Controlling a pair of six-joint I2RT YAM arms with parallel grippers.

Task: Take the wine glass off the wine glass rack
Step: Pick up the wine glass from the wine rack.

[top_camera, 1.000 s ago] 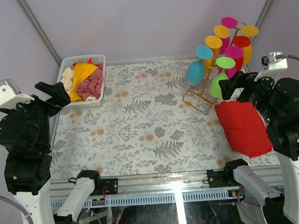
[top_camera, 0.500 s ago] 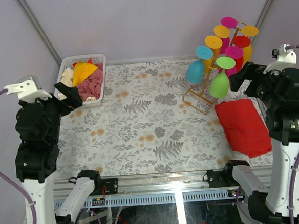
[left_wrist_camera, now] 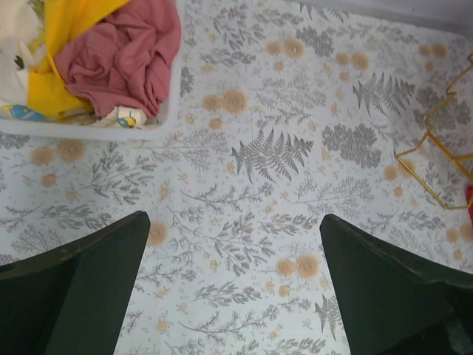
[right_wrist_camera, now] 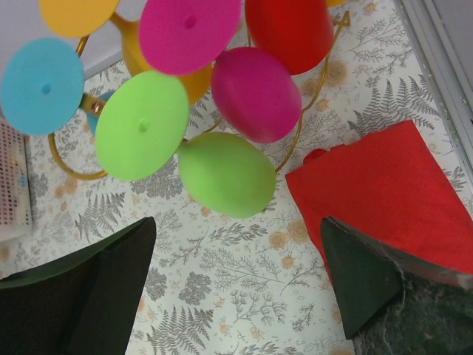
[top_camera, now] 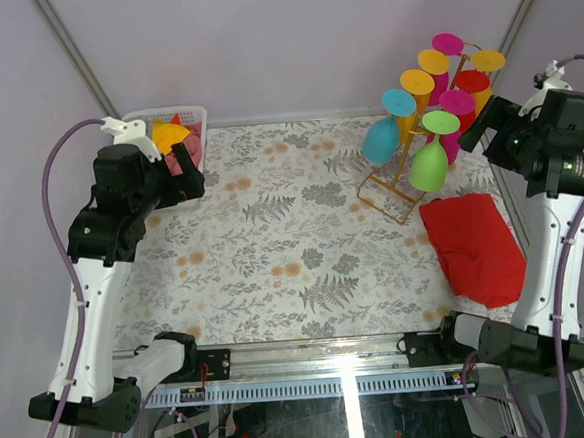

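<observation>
The rim of the green glass's foot [top_camera: 454, 122] [right_wrist_camera: 138, 169] is to the left of my right gripper in the top view. My right gripper will tilt flatter and move onto it next.
The gold wire wine glass rack [top_camera: 394, 188] stands at the table's back right, with several coloured wine glasses hanging bowl-down. The green glass [top_camera: 428, 165] hangs lowest at the front, a blue one [top_camera: 380, 139] to its left. My right gripper [top_camera: 485, 125] is open, just right of the rack and touching nothing. In the right wrist view the green bowl [right_wrist_camera: 225, 174] hangs just ahead of that gripper [right_wrist_camera: 236, 225], beside a magenta bowl [right_wrist_camera: 255, 92]. My left gripper [top_camera: 188, 168] is open near the back left, over bare table [left_wrist_camera: 235, 218]. The rack's base [left_wrist_camera: 420, 180] shows at its right edge.
A white slatted basket [top_camera: 192, 114] of crumpled cloths sits at the back left, close behind my left gripper; its rim [left_wrist_camera: 96, 133] shows in the left wrist view. A red cloth [top_camera: 474, 246] lies flat right of the rack's base, also in the right wrist view [right_wrist_camera: 384, 192].
Both arms have come down and swung toward the back. The left gripper moved right, beside the basket. The right gripper moved down and back, level with the rack. Both stayed open.
</observation>
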